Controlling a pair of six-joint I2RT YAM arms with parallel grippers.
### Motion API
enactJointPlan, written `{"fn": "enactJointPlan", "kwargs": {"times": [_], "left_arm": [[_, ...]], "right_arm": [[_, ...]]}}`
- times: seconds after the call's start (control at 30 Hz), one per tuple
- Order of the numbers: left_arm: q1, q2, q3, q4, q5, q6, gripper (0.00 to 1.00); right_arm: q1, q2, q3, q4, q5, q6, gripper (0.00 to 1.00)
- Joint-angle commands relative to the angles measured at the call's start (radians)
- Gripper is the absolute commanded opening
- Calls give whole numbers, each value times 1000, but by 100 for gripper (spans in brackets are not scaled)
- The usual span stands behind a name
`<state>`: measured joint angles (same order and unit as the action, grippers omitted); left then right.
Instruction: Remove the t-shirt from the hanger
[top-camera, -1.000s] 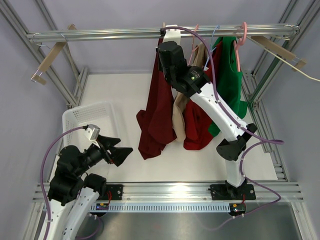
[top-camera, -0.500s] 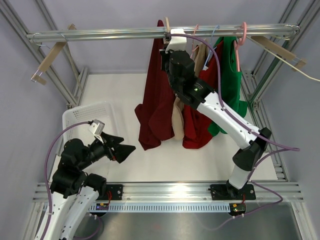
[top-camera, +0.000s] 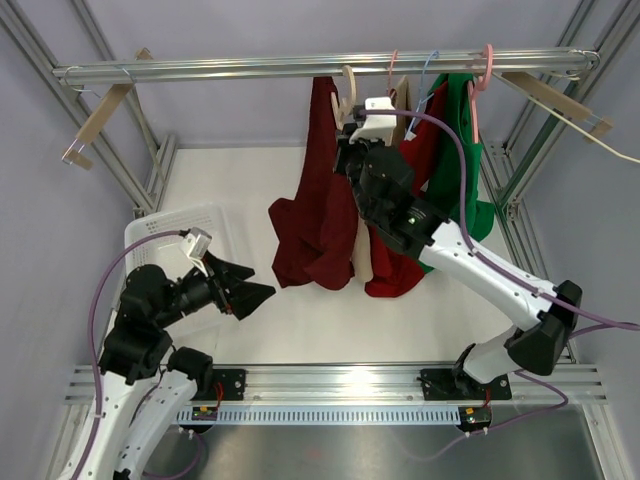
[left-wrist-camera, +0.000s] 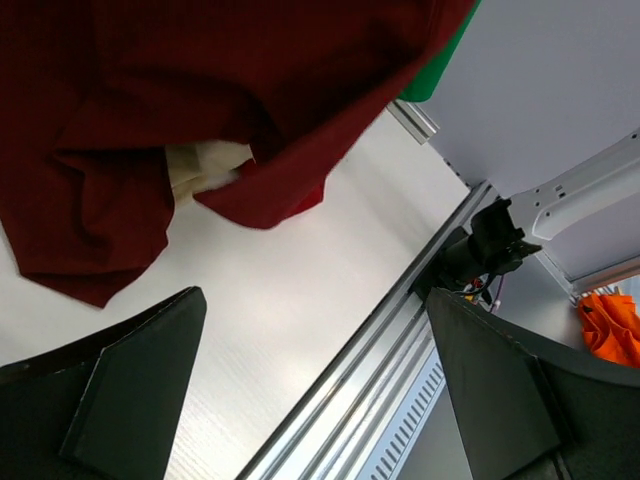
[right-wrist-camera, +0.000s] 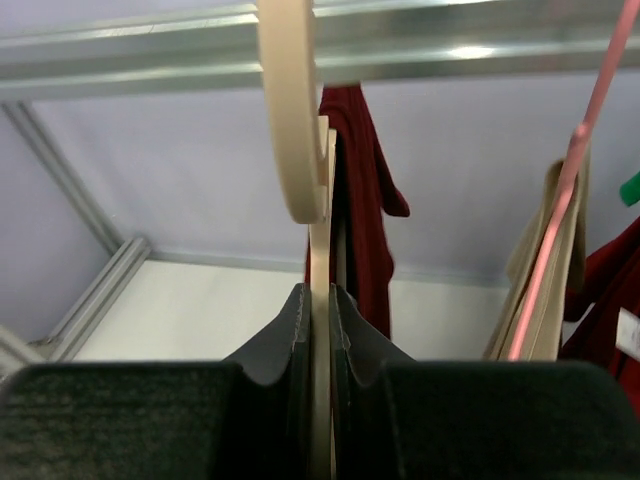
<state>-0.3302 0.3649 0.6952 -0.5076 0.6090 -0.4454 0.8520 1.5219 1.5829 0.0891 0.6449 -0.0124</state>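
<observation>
My left gripper will next move, open, to the right in the top view, onto the near corner of the shirt's lower hem, which hangs loose beyond its fingers.
A dark red t-shirt hangs from a cream hanger that is off the metal rail and held in the air. My right gripper is shut on the hanger's neck; in the right wrist view the hanger stands between the closed fingers, its hook up in front of the rail, with the red shirt behind it. My left gripper is open and empty, low at the left, pointing toward the shirt's hem.
A white basket sits at the left. A tan garment, another red shirt and a green shirt hang on the rail to the right, with a pink hanger. A bare wooden hanger hangs far left.
My right gripper has lifted the hanger off the rail and carried it with the red shirt rightward and toward the near side. My left gripper has risen slightly toward the shirt.
</observation>
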Motion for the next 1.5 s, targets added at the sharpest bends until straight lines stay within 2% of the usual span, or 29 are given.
{"fn": "enactJointPlan", "kwargs": {"times": [0.0,0.1,0.23,0.33,0.4,0.43,0.53,0.6,0.67,0.8,0.83,0.97,1.0,1.03,1.1,1.13,1.3,1.47], "left_arm": [[-4,48,79,116,97,-42,99],[-9,100,145,139,124,-49,99],[-59,164,223,153,94,-49,99],[-179,219,256,175,2,-50,99],[-359,256,273,181,-131,-38,99],[-501,264,283,179,-284,-10,99],[-703,299,294,179,-515,39,99],[-766,356,308,179,-592,63,99],[-846,396,320,179,-737,86,99],[-909,483,339,199,-865,132,98],[-934,506,342,201,-941,137,97],[-997,531,343,224,-1103,180,94],[-1004,534,342,230,-1111,194,87],[-1010,537,340,236,-1092,197,60],[-1018,548,340,253,-1062,200,24],[-1036,551,343,251,-1045,200,2],[-1136,563,285,250,-1037,176,0],[-1195,583,117,277,-1028,35,0]], "right_arm": [[67,-126,-95,162,64,52,0],[143,-173,-146,169,110,74,0],[202,-172,-101,89,156,123,0],[223,-157,-81,87,183,149,0],[225,-147,-72,87,183,173,0],[226,-141,-45,78,188,196,0],[225,-138,3,26,193,230,0],[225,-143,25,-15,190,256,0],[225,-163,31,-41,170,281,0],[228,-198,8,-75,128,336,0],[228,-213,-10,-81,125,342,0],[228,-252,-57,-83,99,368,0],[228,-258,-64,-84,96,374,0],[228,-267,-75,-83,98,373,0],[228,-269,-75,-83,108,358,0],[228,-267,-66,-80,110,351,0],[228,-236,6,-11,148,261,0],[225,-210,12,213,193,145,0]]}}
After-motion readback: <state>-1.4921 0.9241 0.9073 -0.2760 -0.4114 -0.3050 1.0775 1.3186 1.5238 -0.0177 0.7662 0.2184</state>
